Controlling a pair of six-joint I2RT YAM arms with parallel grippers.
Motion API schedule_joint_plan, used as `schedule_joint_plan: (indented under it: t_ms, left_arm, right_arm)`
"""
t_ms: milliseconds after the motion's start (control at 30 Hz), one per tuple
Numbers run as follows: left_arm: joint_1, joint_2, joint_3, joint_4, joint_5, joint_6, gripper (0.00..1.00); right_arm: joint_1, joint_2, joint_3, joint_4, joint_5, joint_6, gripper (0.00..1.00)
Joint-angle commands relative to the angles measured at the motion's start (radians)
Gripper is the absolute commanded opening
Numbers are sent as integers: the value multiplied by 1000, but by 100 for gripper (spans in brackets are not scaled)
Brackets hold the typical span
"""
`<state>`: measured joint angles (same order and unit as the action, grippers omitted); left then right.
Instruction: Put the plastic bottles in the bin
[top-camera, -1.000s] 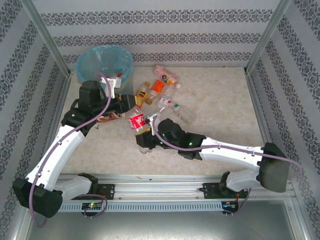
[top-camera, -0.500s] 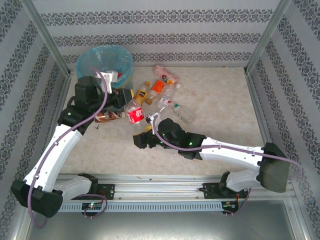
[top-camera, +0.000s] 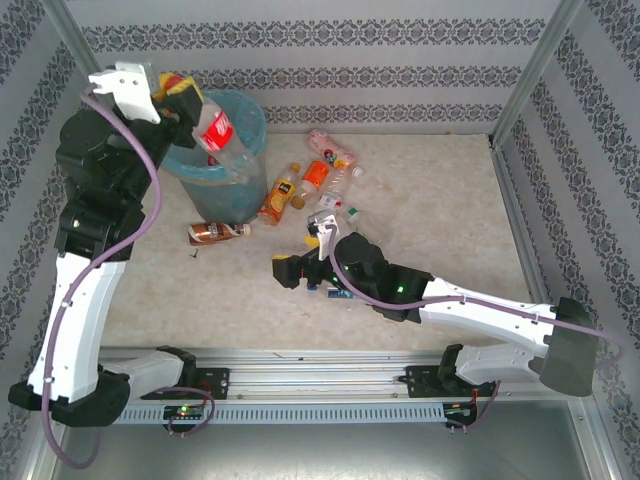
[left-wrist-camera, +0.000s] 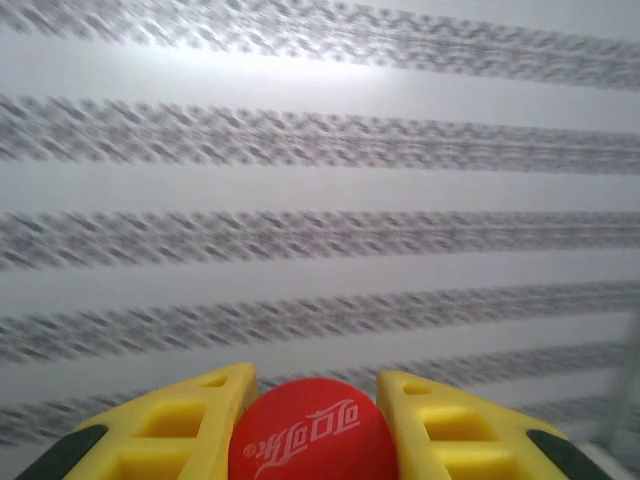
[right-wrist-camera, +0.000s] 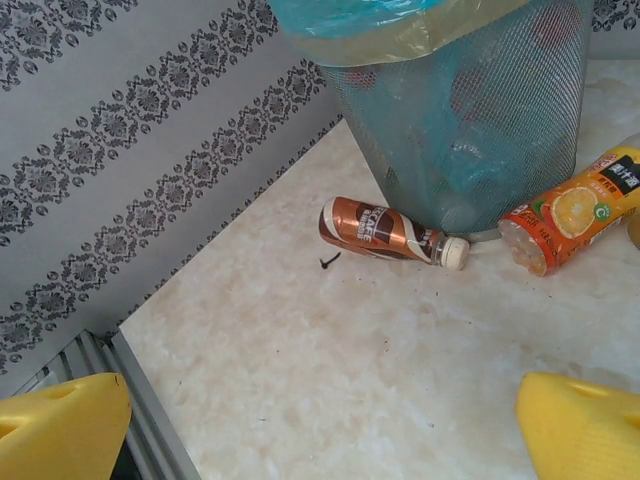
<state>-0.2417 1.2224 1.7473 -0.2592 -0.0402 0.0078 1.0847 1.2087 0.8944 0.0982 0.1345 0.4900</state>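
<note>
The red-labelled plastic bottle still hangs tilted above the bin's rim, so my left gripper will lower toward the bin's open top (top-camera: 240, 118) and release it inside.
My left gripper (top-camera: 186, 96) is raised high at the back left and shut on a red-labelled plastic bottle (top-camera: 217, 133), which hangs tilted over the open top of the bin (top-camera: 238, 190). In the left wrist view the bottle's red end (left-wrist-camera: 310, 435) sits between the yellow fingers (left-wrist-camera: 190, 420). More plastic bottles lie on the table: a brown one (top-camera: 216, 232) (right-wrist-camera: 385, 231) at the bin's foot, an orange one (top-camera: 278, 196) (right-wrist-camera: 566, 208) against the bin (right-wrist-camera: 470, 120), and several beyond. My right gripper (top-camera: 289, 271) (right-wrist-camera: 320, 430) stands open and empty above bare table.
A pink bottle (top-camera: 331, 146), another orange bottle (top-camera: 318, 173) and clear ones (top-camera: 340, 206) lie scattered right of the bin. A small black speck (right-wrist-camera: 330, 261) lies near the brown bottle. Patterned walls (right-wrist-camera: 120, 150) close in the table on three sides.
My left arm has lifted the red-labelled bottle from the right gripper up over the bin. The right gripper has shifted slightly and has opened.
</note>
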Motion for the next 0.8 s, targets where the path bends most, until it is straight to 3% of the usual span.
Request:
schedule_joint_plan:
  t_ms: [0, 367, 500, 767]
  left_arm:
    - [42, 85, -1, 138, -162, 223, 0]
    - [223, 204, -71, 332, -95, 129, 0]
    - [241, 215, -196, 423, -124, 136, 0]
    - [254, 251, -308, 395, -24, 104, 2]
  right_arm:
    - [10, -20, -9, 0, 29, -3, 98]
    - [11, -27, -33, 5, 25, 40, 98]
    - [10, -26, -40, 10, 25, 48, 98]
    - [10, 7, -38, 9, 21, 77, 98]
